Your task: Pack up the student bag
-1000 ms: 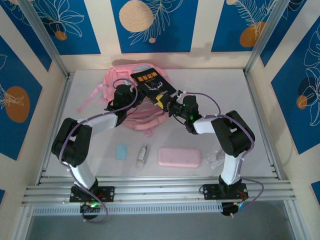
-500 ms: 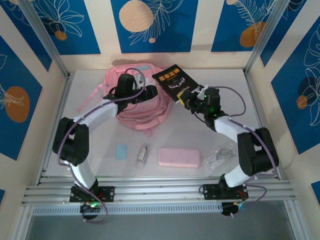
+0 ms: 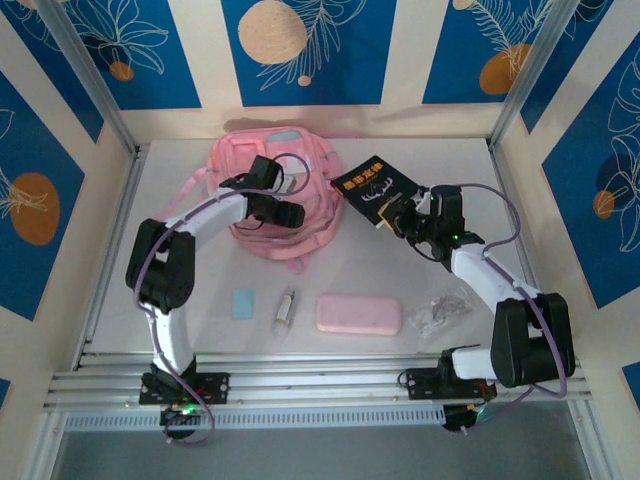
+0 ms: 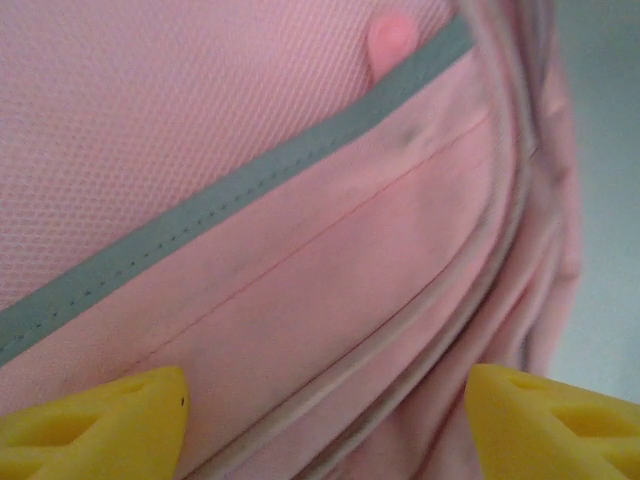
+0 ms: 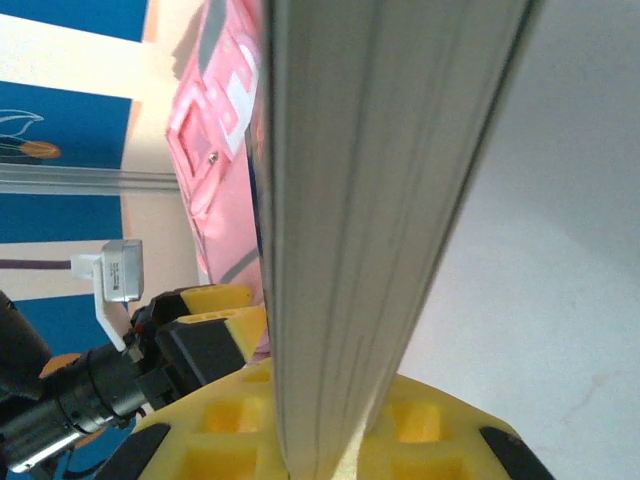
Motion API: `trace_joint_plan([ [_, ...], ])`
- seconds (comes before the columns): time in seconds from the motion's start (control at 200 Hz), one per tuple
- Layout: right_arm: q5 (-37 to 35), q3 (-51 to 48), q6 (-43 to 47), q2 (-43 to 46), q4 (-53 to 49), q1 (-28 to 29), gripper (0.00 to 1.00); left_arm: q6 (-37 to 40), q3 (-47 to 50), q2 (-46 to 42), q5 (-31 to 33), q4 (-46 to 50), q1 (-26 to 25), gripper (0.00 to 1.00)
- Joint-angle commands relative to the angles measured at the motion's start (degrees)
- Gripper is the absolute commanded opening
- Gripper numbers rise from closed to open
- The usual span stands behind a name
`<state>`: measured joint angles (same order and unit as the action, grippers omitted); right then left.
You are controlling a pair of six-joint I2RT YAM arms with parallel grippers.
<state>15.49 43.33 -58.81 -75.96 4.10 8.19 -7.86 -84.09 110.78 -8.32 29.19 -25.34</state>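
I should turn my left gripper next, because the bag's piped pink rim runs at an angle between its open fingers, and then lower it onto that rim.
The pink student bag (image 3: 240, 165) lies at the back of the table, left of centre. My left gripper (image 3: 288, 213) hovers over its front with the jaws wide open; in the left wrist view the yellow fingertips (image 4: 110, 425) flank pink fabric (image 4: 300, 300) with a grey trim band and grip nothing. My right gripper (image 3: 397, 214) is shut on a black book (image 3: 372, 188), held just right of the bag. In the right wrist view the book's page edge (image 5: 380, 150) rises between the fingers, with the bag (image 5: 215, 170) behind it and the left gripper (image 5: 190, 330) at lower left.
Along the near part of the table lie a small blue card (image 3: 243, 303), a small clear item (image 3: 286, 306), a flat pink pencil case (image 3: 358, 314) and a crumpled clear thing (image 3: 440, 312). Metal rails (image 3: 320, 385) run along the front edge.
My right gripper has carried the book from above the bag out to its right side. My left gripper has opened and moved down and slightly toward the front of the bag.
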Motion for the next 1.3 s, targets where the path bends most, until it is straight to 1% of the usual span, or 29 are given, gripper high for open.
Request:
trace_joint_plan([
  [0.0,1.6,-0.1,1.5,1.1,3.4,0.1,0.00,6.5,-2.6,1.7,2.2,4.2,-0.9,0.75],
  [0.18,2.3,0.2,0.9,0.3,4.8,0.4,0.00,9.7,-2.8,4.0,9.5,4.0,-2.2,0.78],
  [0.395,3.0,-0.1,-0.2,-0.4,6.6,1.2,0.00,15.0,-2.5,6.7,24.3,-1.3,-3.9,0.79],
  [0.45,3.1,-0.1,-0.5,-0.7,7.1,1.5,0.00,16.1,-2.4,6.9,25.5,-2.7,-4.1,0.78],
  [0.505,3.3,0.0,-0.6,-0.9,7.2,1.7,0.00,17.0,-2.2,7.1,25.9,-4.2,-4.2,0.73],
  [0.545,3.5,0.1,-0.6,-0.9,7.2,1.8,0.00,17.8,-2.1,7.4,25.5,-4.8,-4.2,0.67],
  [0.605,3.5,0.2,-0.4,-1.0,7.1,1.9,0.00,19.3,-2.4,8.4,24.1,-5.0,-4.2,0.52],
  [0.77,3.3,0.2,-0.2,-0.4,6.6,1.9,0.00,20.9,-8.3,12.7,17.7,1.8,-4.2,0.27],
  [0.795,3.4,0.2,-0.1,-0.3,6.5,1.9,0.00,20.8,-9.2,13.2,16.7,3.0,-4.1,0.20],
  [0.84,3.1,0.2,0.2,0.1,6.1,1.8,0.00,20.1,-10.4,13.9,15.4,4.6,-4.1,0.00],
  [0.95,1.9,-0.1,0.9,1.7,4.3,1.2,0.00,17.6,-11.7,13.0,12.0,6.5,-4.2,0.00],
  [1.14,-1.9,-1.4,3.1,6.5,-0.1,-1.6,0.00,8.3,-16.7,8.1,4.1,11.6,-4.2,0.00],
  [1.296,-4.0,-1.2,5.5,9.4,-4.0,-3.1,0.00,2.5,-20.9,5.3,-1.8,13.3,-4.0,0.00],
])
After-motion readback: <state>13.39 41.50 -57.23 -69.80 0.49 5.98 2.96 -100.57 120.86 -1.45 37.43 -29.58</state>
